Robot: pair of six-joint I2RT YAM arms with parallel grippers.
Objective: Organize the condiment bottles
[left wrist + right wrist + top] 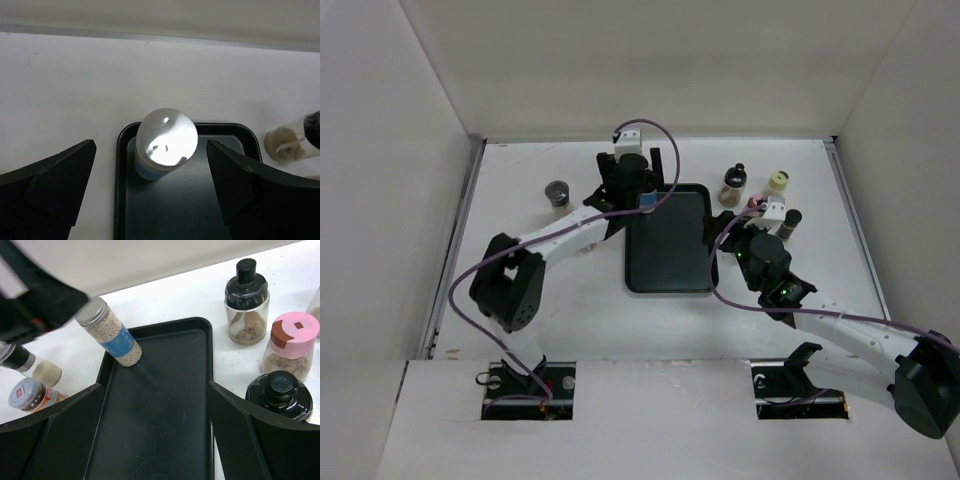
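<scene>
The left gripper moves back and to the left in the top view next, then down around the red-labelled bottle's grey cap, because the bottle stands outside the tray (pixel 668 262).
A clear bottle of white beads (pixel 111 335) with a blue label and a grey metal cap (pixel 166 137) stands upright in the far left corner of the black tray (pixel 668 262). My left gripper (pixel 150 145) is open and hangs above this bottle, a finger on each side, not touching it; in the top view it (pixel 642 190) is over that corner. My right gripper (pixel 155 390) is open and empty over the tray's right part. Right of the tray stand a black-capped jar (pixel 246 302), a pink-capped jar (pixel 292 342), a black-capped bottle (pixel 280 392) and a cream-yellow-capped bottle (pixel 778 183).
Left of the tray stands a grey-capped bottle (pixel 557 197); the right wrist view shows it with a red label (pixel 30 394), beside a beige-filled bottle (pixel 46 373). White walls close the table on three sides. The tray's bare floor (pixel 165 430) lies under my right gripper.
</scene>
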